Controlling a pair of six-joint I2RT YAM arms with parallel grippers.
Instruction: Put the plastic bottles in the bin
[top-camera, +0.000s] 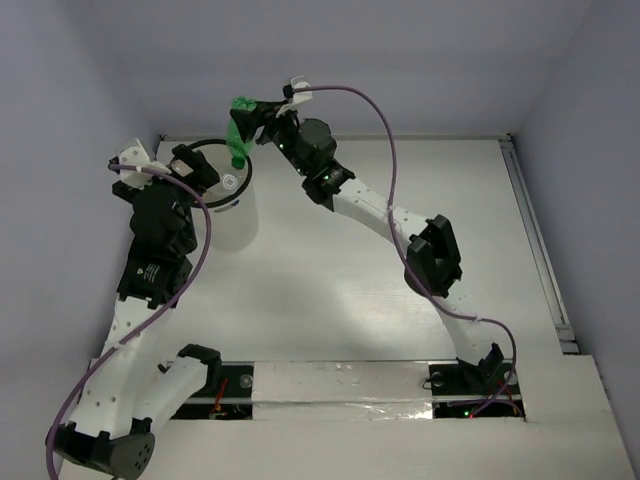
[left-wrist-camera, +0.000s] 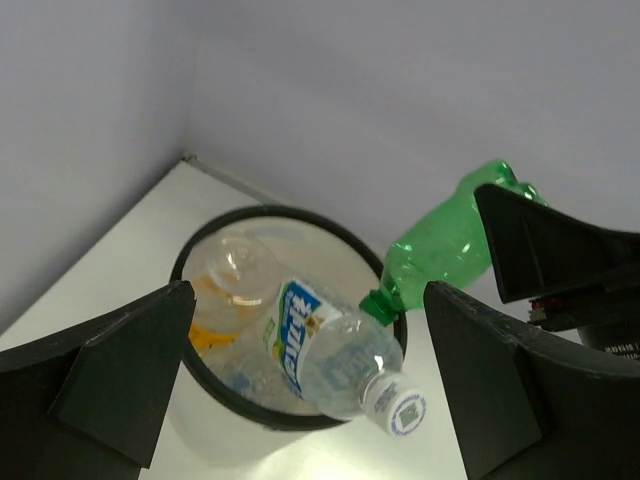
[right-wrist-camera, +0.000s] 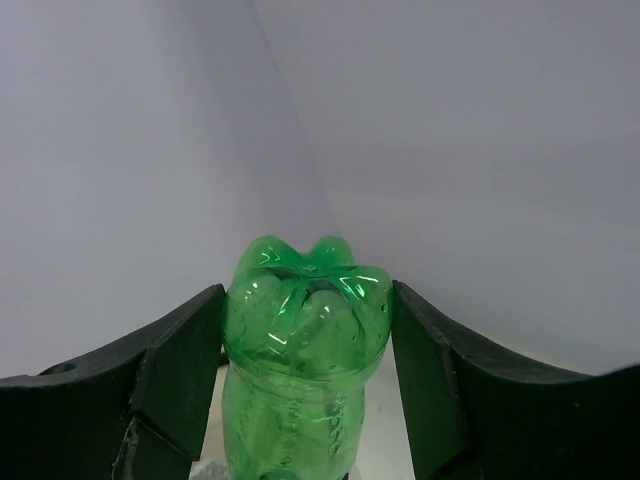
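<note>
My right gripper should lower toward the left in the top view to release the green bottle, since the bin's opening (top-camera: 219, 168) is below on that side.
The bin (top-camera: 232, 225) stands at the back left; its black rim (left-wrist-camera: 272, 211) shows in the left wrist view. Inside lie a clear bottle with a blue-white label (left-wrist-camera: 325, 350), its capped neck sticking out over the rim, a plain clear bottle (left-wrist-camera: 235, 265) and something orange-labelled (left-wrist-camera: 208, 337). My right gripper (top-camera: 252, 118) is shut on the green bottle (top-camera: 238, 135), held cap-down over the bin's far rim. The green bottle also shows in the wrist views (left-wrist-camera: 445, 245) (right-wrist-camera: 305, 310), its base between my right gripper's jaws (right-wrist-camera: 305, 385). My left gripper (left-wrist-camera: 310, 400) is open and empty just above the bin's near side.
Grey walls close the table at the back and left, with the corner just behind the bin. The left arm (top-camera: 155, 240) stands close beside the bin. A rail (top-camera: 535, 230) runs along the table's right edge.
</note>
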